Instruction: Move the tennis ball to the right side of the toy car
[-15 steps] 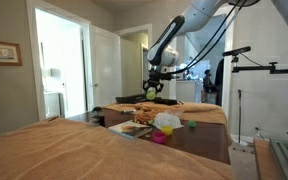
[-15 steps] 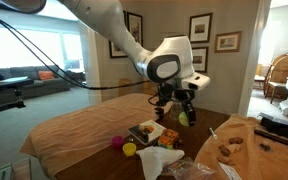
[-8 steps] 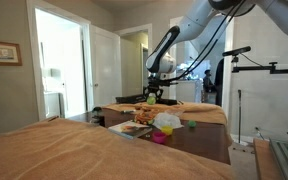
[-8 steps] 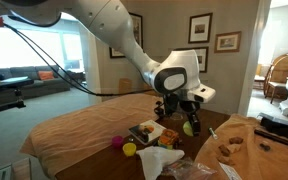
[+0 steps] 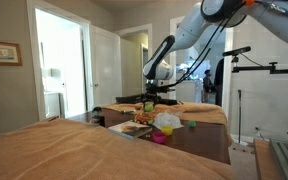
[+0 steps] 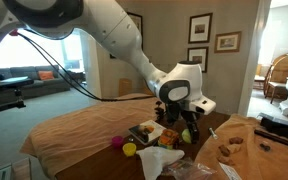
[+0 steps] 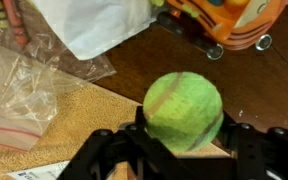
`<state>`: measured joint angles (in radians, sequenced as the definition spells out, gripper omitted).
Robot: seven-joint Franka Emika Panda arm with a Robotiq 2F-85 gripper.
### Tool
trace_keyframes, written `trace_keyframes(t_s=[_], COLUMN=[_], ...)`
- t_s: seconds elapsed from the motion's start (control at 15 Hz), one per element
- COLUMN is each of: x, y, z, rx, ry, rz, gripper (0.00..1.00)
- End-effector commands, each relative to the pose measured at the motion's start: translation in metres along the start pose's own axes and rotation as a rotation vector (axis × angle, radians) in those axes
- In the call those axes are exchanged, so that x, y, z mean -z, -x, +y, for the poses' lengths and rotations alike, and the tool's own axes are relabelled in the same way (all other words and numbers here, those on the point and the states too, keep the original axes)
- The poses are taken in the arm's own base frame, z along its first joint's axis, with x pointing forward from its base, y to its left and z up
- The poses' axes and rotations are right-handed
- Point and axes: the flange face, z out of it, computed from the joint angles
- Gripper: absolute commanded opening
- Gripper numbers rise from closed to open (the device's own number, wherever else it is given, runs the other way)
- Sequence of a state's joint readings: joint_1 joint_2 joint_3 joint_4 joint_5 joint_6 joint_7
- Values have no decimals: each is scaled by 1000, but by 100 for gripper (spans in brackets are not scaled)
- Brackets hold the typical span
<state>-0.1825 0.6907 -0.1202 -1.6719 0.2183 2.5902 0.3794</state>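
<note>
The robot's gripper will next move gently down and toward the toy car, onto the bare dark wood beside the car's wheels, and let go of the ball, because that part of the table is clear.
The tennis ball is yellow-green and sits between my gripper's two black fingers, which are shut on it. In the wrist view it hangs just above the dark wooden table, at the edge of a tan cloth. The toy car is orange with small wheels and stands at the top right of that view, apart from the ball. In an exterior view the gripper holds the ball low over the table, beside the clutter with the toy car.
A clear plastic bag and white paper lie close to the ball. In an exterior view a yellow cup, a pink piece and crumpled white paper lie on the table. Small wooden blocks are nearby on the tan cloth.
The arm has come down and moved sideways with the tennis ball in its gripper, from above the table to just over its surface next to the toy car.
</note>
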Motion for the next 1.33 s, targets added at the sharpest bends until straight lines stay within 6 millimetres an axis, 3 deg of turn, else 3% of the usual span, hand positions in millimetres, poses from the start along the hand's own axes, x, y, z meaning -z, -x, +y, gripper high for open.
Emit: trace_keyframes(t_s=[0.0, 0.8, 0.87, 0.93, 1.27], x=[-15, -45, -46, -46, -37], y=[-13, -20, -19, -19, -12], z=[-4, -3, -4, -4, -12], rx=[3, 15, 17, 20, 58], ry=[-23, 5, 8, 9, 10], rz=[-44, -118, -123, -123, -125], gripper=[41, 41, 62, 76, 98])
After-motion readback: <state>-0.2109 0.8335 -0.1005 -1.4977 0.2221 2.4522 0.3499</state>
